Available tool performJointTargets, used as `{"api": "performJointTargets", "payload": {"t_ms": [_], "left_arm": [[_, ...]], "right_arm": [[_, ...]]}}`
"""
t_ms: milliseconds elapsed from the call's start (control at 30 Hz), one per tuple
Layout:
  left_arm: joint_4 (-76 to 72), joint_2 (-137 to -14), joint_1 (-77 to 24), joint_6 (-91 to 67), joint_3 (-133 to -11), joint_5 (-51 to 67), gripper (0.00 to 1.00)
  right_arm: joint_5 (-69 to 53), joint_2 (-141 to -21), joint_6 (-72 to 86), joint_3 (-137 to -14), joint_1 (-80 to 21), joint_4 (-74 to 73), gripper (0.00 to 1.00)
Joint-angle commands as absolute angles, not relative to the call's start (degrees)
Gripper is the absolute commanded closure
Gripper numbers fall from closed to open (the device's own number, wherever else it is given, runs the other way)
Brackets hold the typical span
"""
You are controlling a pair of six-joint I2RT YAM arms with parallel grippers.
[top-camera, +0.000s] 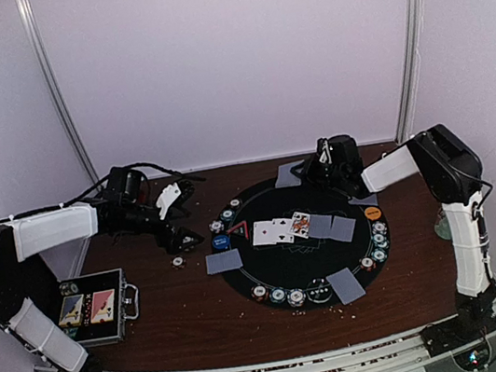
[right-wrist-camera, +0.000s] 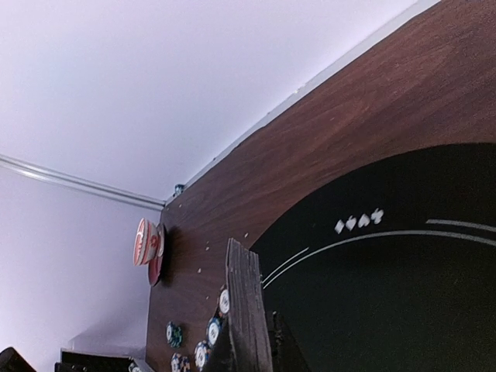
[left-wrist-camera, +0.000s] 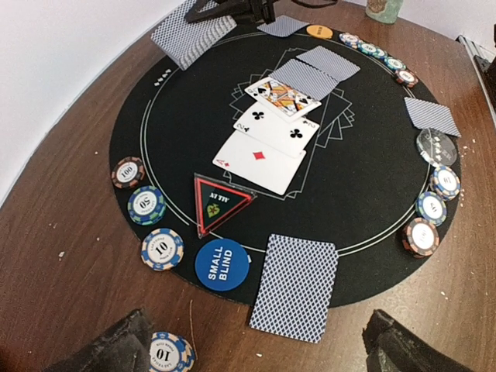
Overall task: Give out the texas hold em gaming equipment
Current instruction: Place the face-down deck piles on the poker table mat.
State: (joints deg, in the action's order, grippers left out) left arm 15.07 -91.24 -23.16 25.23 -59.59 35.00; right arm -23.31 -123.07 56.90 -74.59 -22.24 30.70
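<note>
The white suit marks at the mat's far rim lie below the right gripper, so the robot should lower the deck onto them with that gripper and release it.
A round black mat (top-camera: 303,262) carries three face-up cards (left-wrist-camera: 267,132) and two face-down ones (left-wrist-camera: 314,71) at its middle. A grey-blue-backed card (left-wrist-camera: 294,287) lies at its left edge beside the blue small-blind button (left-wrist-camera: 222,264) and red triangle button (left-wrist-camera: 219,201). Striped chips (left-wrist-camera: 147,205) line the rim, with an orange button (left-wrist-camera: 318,31) and a silvery button (left-wrist-camera: 436,146). My left gripper (left-wrist-camera: 260,353) hovers open over the table edge of the mat, a loose chip (left-wrist-camera: 169,354) by its left finger. My right gripper (right-wrist-camera: 252,341) is shut on a deck of cards (right-wrist-camera: 248,302), seen edge-on at the mat's far side.
A black case (top-camera: 97,307) with two card packs lies at the near left. A red bowl (right-wrist-camera: 147,244) stands near the table's far corner. More face-down cards (top-camera: 346,285) sit at the mat's near right and another (top-camera: 288,173) at the far edge. Walls close off the back.
</note>
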Motion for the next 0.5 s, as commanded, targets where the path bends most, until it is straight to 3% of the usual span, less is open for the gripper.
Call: {"api": "performJointTargets", "payload": {"t_ms": [0, 333, 467], "left_arm": [[11.6, -90.0, -22.5, 23.9, -58.9, 36.6, 0.02], [10.5, -90.4, -21.7, 23.3, -58.8, 36.7, 0.02], [10.2, -90.4, -21.4, 23.1, -58.8, 36.8, 0.02]], "right_arm": [[-20.3, -129.9, 59.3, -82.4, -20.0, 29.8, 1.0], [-18.3, -139.8, 60.5, -93.5, -19.3, 24.0, 1.0], [-17.2, -140.4, 57.8, -96.3, -19.3, 17.4, 0.86]]}}
